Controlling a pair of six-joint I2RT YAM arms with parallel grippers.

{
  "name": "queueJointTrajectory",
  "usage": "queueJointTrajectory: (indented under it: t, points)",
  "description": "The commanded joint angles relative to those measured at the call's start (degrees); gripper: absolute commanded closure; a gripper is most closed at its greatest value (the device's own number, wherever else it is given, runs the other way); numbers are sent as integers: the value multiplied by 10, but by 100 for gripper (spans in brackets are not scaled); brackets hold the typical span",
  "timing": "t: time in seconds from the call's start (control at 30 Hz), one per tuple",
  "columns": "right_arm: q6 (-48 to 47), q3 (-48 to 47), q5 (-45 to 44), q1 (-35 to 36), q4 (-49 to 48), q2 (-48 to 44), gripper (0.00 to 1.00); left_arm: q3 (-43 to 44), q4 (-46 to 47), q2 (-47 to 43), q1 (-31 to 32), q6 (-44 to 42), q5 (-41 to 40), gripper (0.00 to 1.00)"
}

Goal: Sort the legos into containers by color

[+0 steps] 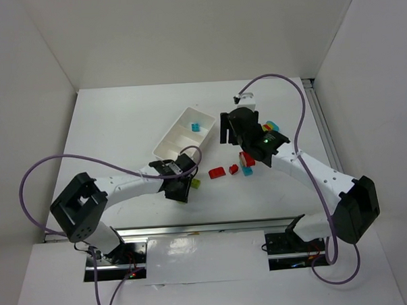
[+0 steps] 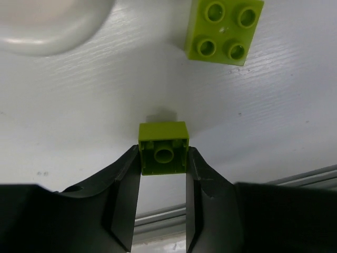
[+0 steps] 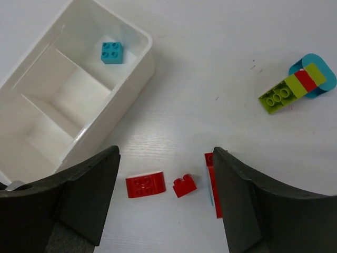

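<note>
The robot's left gripper will next lift and move outward over the tray's empty middle compartment (image 1: 183, 138) to release the lime brick, since that place is outward of the gripper.
My left gripper (image 2: 164, 158) is shut on a small lime green brick (image 2: 164, 148), held on its side with its hollow underside toward the camera, just off the tray's near corner (image 2: 52, 26). A second lime brick (image 2: 224, 30) lies loose beyond it and also shows from above (image 1: 195, 183). My right gripper (image 3: 164, 158) is open and empty, high above two red bricks (image 3: 145, 185) (image 3: 184, 185). The white three-compartment tray (image 3: 131, 79) holds one cyan brick (image 3: 112, 52) in its far compartment. From above, the left gripper (image 1: 181, 189) hides all but a bit of its brick.
A red and cyan stack (image 1: 246, 163) lies right of the red bricks, half hidden by my right finger in the wrist view. A multicolour stack (image 3: 297, 84) of lime, red and cyan lies at the far right. A metal rail runs along the table's near edge.
</note>
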State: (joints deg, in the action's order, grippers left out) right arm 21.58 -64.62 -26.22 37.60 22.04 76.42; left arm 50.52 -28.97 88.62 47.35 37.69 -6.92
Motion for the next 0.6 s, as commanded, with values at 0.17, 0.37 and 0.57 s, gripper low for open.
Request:
queueJointTrajectory:
  t: [0.17, 0.37, 0.57]
  points:
    - [-8, -26, -46, -3, -5, -8, 22, 216, -137, -84, -4, -31, -28, 98]
    - [-13, -26, -68, -8, -17, -20, 22, 360, -179, -21, -87, -46, -33, 100]
    - [-2, -15, -58, -20, -11, -42, 22, 432, -142, 102, -149, -59, -54, 100]
